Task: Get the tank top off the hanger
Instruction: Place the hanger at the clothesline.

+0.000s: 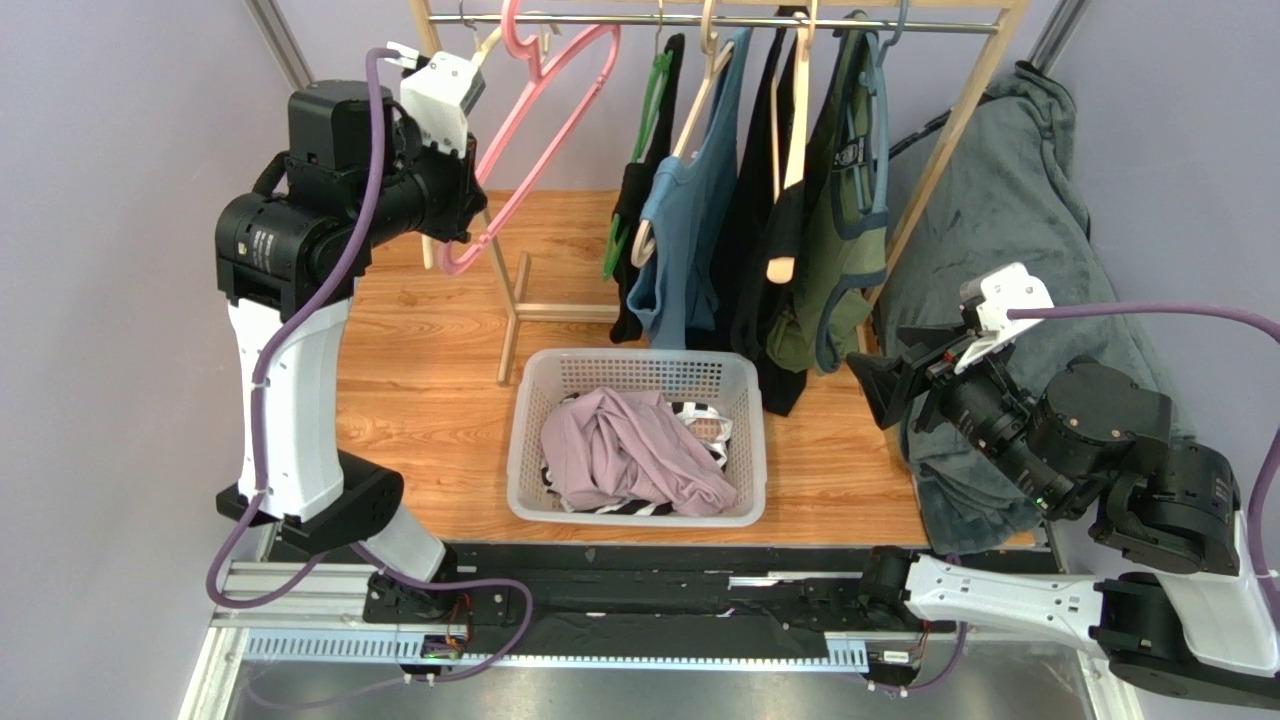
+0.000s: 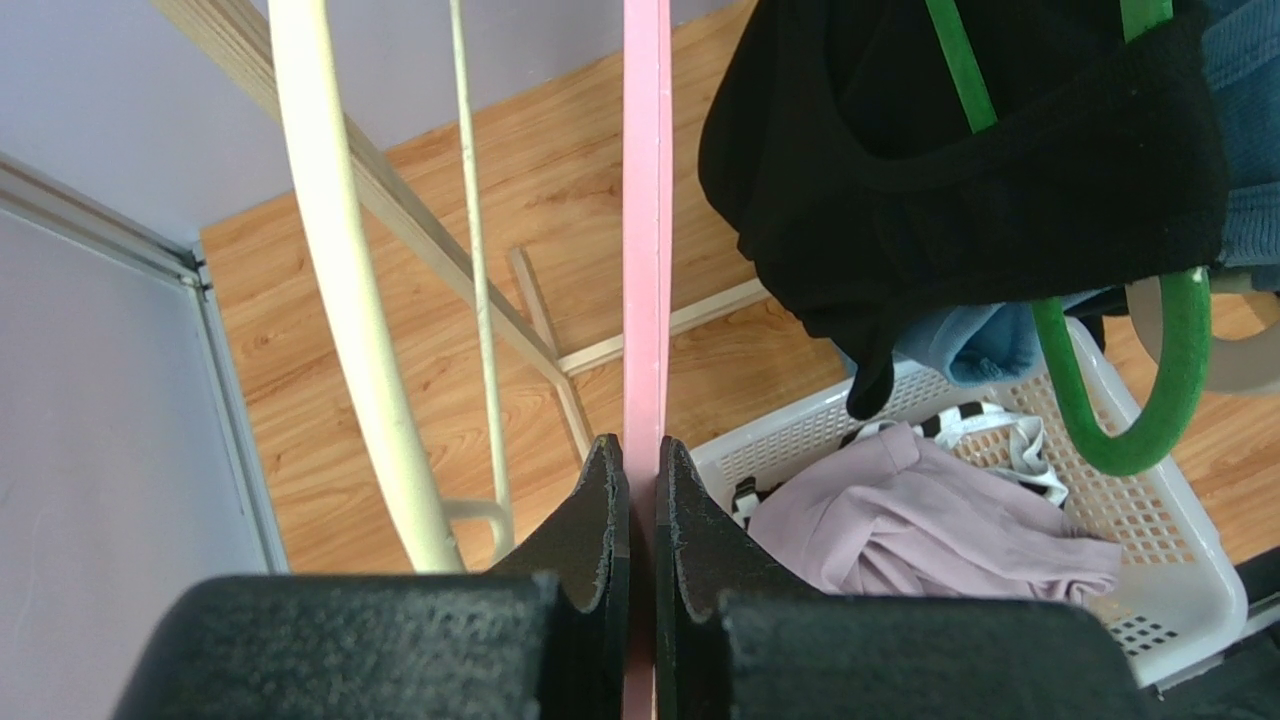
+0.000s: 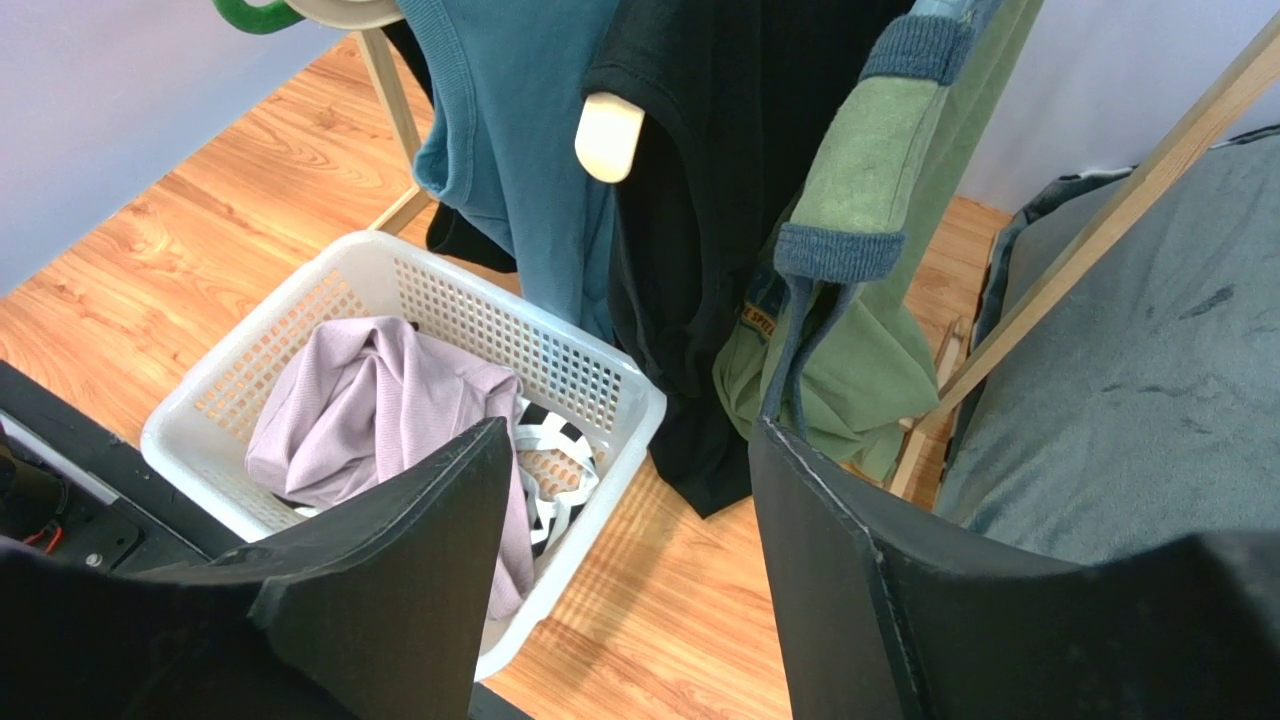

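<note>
My left gripper eases slightly outward and toward the green hanger next, then opens off the pink hanger's sloping side (image 1: 484, 228) (image 2: 643, 462). The reason is that the bare pink hanger hangs from the rack's bar.
My left gripper (image 1: 455, 222) is raised at the left end of the rack, shut on the sloping side of a bare pink hanger (image 1: 511, 203) that hangs from the rail (image 1: 721, 20). In the left wrist view the pink hanger (image 2: 646, 225) runs straight down between the closed jaws of the left gripper (image 2: 642, 465). A crumpled lilac garment (image 1: 631, 450) lies in the white basket (image 1: 639, 360). A green tank top (image 1: 842, 255) with blue trim hangs at the right of the rail. My right gripper (image 1: 872, 383) is open and empty, beside the basket, in front of the green tank top (image 3: 887, 150).
Black and blue garments hang on green and wooden hangers between the pink hanger and the green top. A cream hanger (image 2: 338, 255) hangs just left of the pink one. A grey cloth (image 1: 1007, 210) lies beside the rack's right end. The rack's wooden feet stand behind the basket.
</note>
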Available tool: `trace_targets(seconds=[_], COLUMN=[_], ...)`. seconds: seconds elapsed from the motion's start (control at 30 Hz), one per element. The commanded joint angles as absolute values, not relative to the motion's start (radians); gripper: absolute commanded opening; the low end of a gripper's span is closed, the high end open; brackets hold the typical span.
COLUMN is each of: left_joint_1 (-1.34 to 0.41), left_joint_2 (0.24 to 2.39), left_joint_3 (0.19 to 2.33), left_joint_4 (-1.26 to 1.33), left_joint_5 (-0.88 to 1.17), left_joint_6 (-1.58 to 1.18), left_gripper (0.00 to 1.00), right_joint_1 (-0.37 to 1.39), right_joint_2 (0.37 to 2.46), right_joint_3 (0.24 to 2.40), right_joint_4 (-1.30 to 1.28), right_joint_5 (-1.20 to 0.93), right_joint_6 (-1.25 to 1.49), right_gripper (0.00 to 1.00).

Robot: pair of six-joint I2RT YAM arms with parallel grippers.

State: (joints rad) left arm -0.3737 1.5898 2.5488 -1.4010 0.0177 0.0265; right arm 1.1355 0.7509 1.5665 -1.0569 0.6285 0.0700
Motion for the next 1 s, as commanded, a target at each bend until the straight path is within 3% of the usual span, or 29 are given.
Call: trace_targets(seconds=[0.0,0.97], left_joint_1=[-0.376,-0.376], left_joint_2=[1.624,1.689], left_joint_3=[2.602,2.583], left_joint_4=[-1.416,-1.356], left_joint_5=[0.023,0.005], left_joint_6=[0.006,0.021], left_gripper=[0.00,0.00], right_joint_1=[1.134,1.132], right_joint_2=[0.744,0.739], right_joint_3=[1.557,1.513], right_joint_4=[-1.037,-1.026], right_joint_5=[0.607,0.540], right_joint_6=[0.097,0.143], right_gripper=[0.63,0.59])
